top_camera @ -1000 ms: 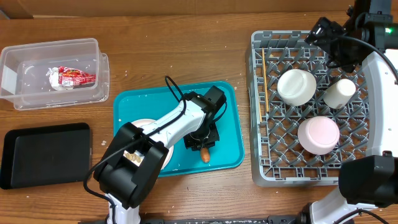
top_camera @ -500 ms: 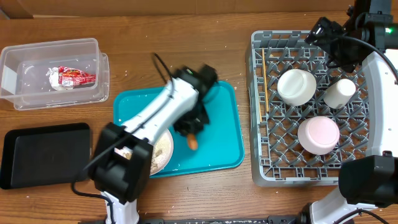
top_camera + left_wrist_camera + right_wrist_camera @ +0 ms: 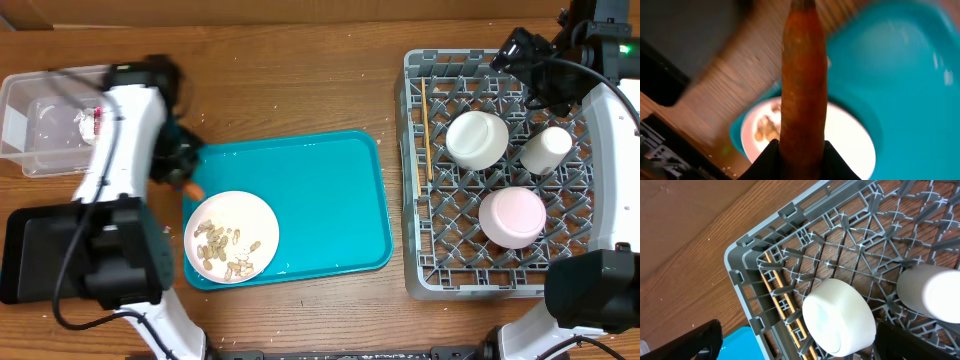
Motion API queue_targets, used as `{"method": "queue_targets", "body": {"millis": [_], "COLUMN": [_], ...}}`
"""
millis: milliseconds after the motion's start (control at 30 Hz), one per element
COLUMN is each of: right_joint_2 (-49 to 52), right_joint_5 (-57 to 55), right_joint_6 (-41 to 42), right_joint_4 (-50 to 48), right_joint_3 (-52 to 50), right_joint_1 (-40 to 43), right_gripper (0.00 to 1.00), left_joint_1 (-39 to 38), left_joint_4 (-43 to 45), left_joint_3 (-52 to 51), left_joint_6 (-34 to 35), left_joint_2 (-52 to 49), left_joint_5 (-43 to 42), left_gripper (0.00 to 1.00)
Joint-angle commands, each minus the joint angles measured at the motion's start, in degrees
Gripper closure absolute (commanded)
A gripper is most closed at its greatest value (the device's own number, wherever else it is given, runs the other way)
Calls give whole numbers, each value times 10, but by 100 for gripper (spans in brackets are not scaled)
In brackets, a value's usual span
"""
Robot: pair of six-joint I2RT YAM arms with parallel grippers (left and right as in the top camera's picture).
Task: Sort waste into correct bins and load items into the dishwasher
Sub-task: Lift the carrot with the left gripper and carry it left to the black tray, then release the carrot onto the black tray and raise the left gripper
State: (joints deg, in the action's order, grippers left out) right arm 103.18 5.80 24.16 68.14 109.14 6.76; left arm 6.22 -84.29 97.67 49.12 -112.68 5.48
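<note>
The tub has a wrapper in it, so my left gripper should next move down, back and to the left in the overhead view over the black tray (image 3: 50, 250) and let go of the carrot (image 3: 193, 189).
My left gripper (image 3: 186, 184) is shut on a small orange carrot (image 3: 193, 189) above the teal tray's left edge, between the clear tub (image 3: 40, 140) and the black tray (image 3: 50, 250). In the left wrist view the carrot (image 3: 802, 85) stands upright between the jaws of that gripper (image 3: 801, 161), over a white plate (image 3: 850, 150). The plate (image 3: 258, 213) holds pale food scraps (image 3: 226, 250). A red-and-white wrapper (image 3: 95, 120) lies in the tub, partly behind my arm. My right gripper (image 3: 795, 330) hangs open over the grey dish rack's (image 3: 412, 200) far right part.
The rack holds an upturned white bowl, an upturned pink bowl, a small cup (image 3: 546, 150) and chopsticks (image 3: 424, 120) along its left side. The teal tray (image 3: 320, 190) lies between the bins and the rack. My left arm covers part of the tub.
My left arm has swung from the middle of the teal tray to its left edge, carrying the carrot. The plate of scraps is now uncovered. The right arm has stayed still.
</note>
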Motion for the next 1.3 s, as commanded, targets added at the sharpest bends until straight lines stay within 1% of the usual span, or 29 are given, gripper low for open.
{"method": "queue_targets", "body": {"millis": [0,167,400,567,733,900,1000,1033,1067,1100,1133,1267], "right_joint_2": [-3,-3,-3,-3,-3,-3,-3,-3,-3,-3,-3,-3], "right_joint_5": [3,3,3,3,3,3,3,3,3,3,3,3], "right_joint_6": [1,1,1,1,1,1,1,1,1,1,1,1], "right_joint_4": [-3,-3,-3,-3,-3,-3,-3,-3,-3,-3,-3,-3], "right_joint_3": [2,2,2,2,2,2,2,2,2,2,2,2], "right_joint_1": [1,1,1,1,1,1,1,1,1,1,1,1], "right_gripper": [0,0,0,0,0,0,0,0,0,0,0,0], "left_joint_1": [62,124,202,257,297,326,334,335,335,335,335,335], "left_joint_4": [2,16,104,110,118,159,164,164,162,160,160,160], "left_joint_3": [12,11,10,5,-32,-92,-110,-112,-113,-113,-113,-113], "left_joint_6": [19,28,28,38,38,36,36,36,36,36,36,31], "left_joint_2": [1,1,0,-2,-2,-2,-2,-2,-2,-2,-2,-1], "left_joint_5": [6,11,18,22,29,35,36,36,36,35,35,35], "left_gripper": [93,90,90,89,86,86,84,79,62,53,50,47]}}
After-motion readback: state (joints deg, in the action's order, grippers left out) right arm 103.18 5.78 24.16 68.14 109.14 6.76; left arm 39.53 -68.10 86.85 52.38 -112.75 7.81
